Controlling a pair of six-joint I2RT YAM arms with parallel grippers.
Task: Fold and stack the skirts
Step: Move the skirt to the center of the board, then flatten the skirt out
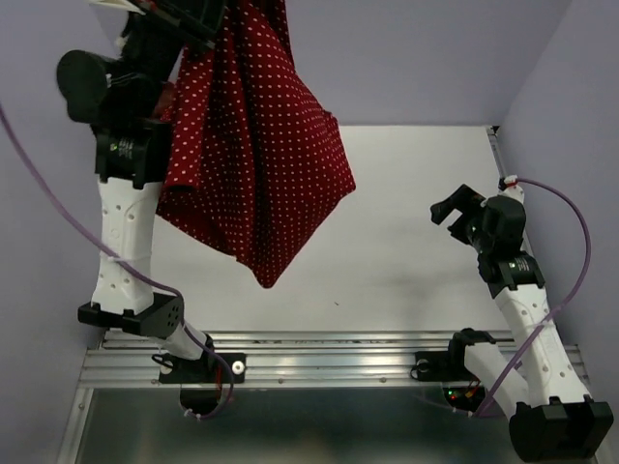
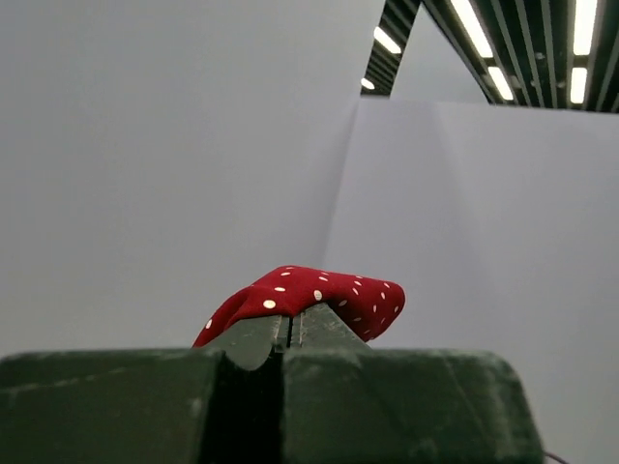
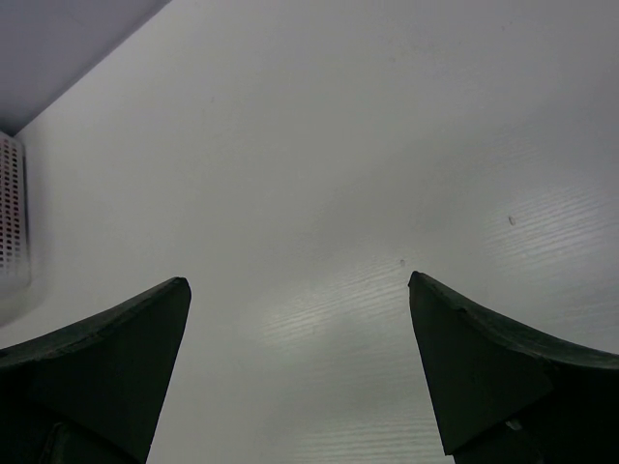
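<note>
I will next tilt my left gripper down and lower it toward the right in the top view, over the table's far part (image 1: pixel 376 168), since bare table is open there for the skirt.
A dark red skirt with tiny white polka dots (image 1: pixel 256 145) hangs in the air at the top left of the top view, its lowest corner well above the white table (image 1: pixel 406 251). My left gripper (image 1: pixel 189 21) is raised high and shut on the skirt's upper edge. In the left wrist view the fingers (image 2: pixel 290 333) are pressed together with a fold of the dotted skirt (image 2: pixel 319 295) bulging over them. My right gripper (image 1: pixel 456 205) is open and empty, low over the table at the right; the right wrist view shows only bare table between its fingers (image 3: pixel 484 367). The other skirts are out of view.
A white mesh basket (image 3: pixel 12 222) shows at the left edge of the right wrist view. Grey walls stand behind and to the right of the table. A metal rail (image 1: pixel 329 360) with the arm bases runs along the near edge.
</note>
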